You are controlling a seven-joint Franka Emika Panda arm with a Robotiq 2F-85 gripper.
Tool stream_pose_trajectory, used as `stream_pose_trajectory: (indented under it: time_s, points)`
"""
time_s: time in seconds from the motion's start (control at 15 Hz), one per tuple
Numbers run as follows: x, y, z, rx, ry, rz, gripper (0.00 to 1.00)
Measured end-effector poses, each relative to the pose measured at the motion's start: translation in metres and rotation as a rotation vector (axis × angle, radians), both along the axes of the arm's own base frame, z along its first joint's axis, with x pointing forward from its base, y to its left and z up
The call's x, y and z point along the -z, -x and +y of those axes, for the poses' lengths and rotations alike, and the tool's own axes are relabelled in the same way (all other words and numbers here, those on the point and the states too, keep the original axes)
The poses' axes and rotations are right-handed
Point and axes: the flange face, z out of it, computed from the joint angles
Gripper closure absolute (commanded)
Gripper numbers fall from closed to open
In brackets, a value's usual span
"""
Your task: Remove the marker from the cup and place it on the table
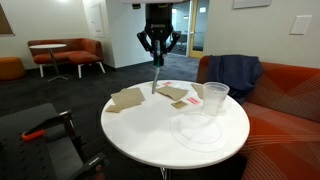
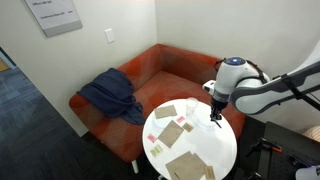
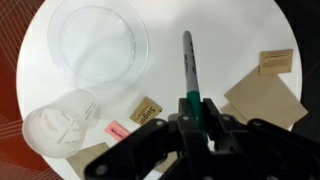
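The gripper comes down next over the bare white tabletop between the clear round plate and the brown napkins. Since that patch is bare, it then releases the marker there.
My gripper (image 3: pixel 192 108) is shut on the dark-green marker (image 3: pixel 188 65), which hangs down from the jaws above the white round table (image 3: pixel 200 20). In an exterior view the gripper (image 1: pixel 158 52) holds the marker (image 1: pixel 156 78) over the table's far side (image 1: pixel 150 125), clear of the cup. The clear plastic cup (image 1: pixel 214 99) stands upright and empty on the table; in the wrist view it (image 3: pixel 58 127) is at the lower left. The gripper (image 2: pixel 214 112) also shows over the table (image 2: pixel 215 155) in an exterior view.
A flat clear round plate (image 3: pixel 98 42) lies beside the cup. Brown napkins (image 3: pixel 262 100) and sugar packets (image 3: pixel 147 110) lie on the table. An orange sofa (image 2: pixel 140 80) with a blue jacket (image 2: pixel 110 95) stands behind the table.
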Motion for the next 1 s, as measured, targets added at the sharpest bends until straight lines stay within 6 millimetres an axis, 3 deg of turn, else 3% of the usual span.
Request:
stream_pose_trajectory:
  time_s: [0.53,0.87,0.93,1.0]
  points:
    - [0.077,-0.014,0.004,0.002,0.035,0.078,0.96]
    - [0.114,-0.025,0.009,0.007,0.053,0.12,0.96]
    - [0.119,-0.026,0.009,0.007,0.056,0.126,0.81]
    - [0.124,-0.028,0.009,0.007,0.059,0.131,0.56]
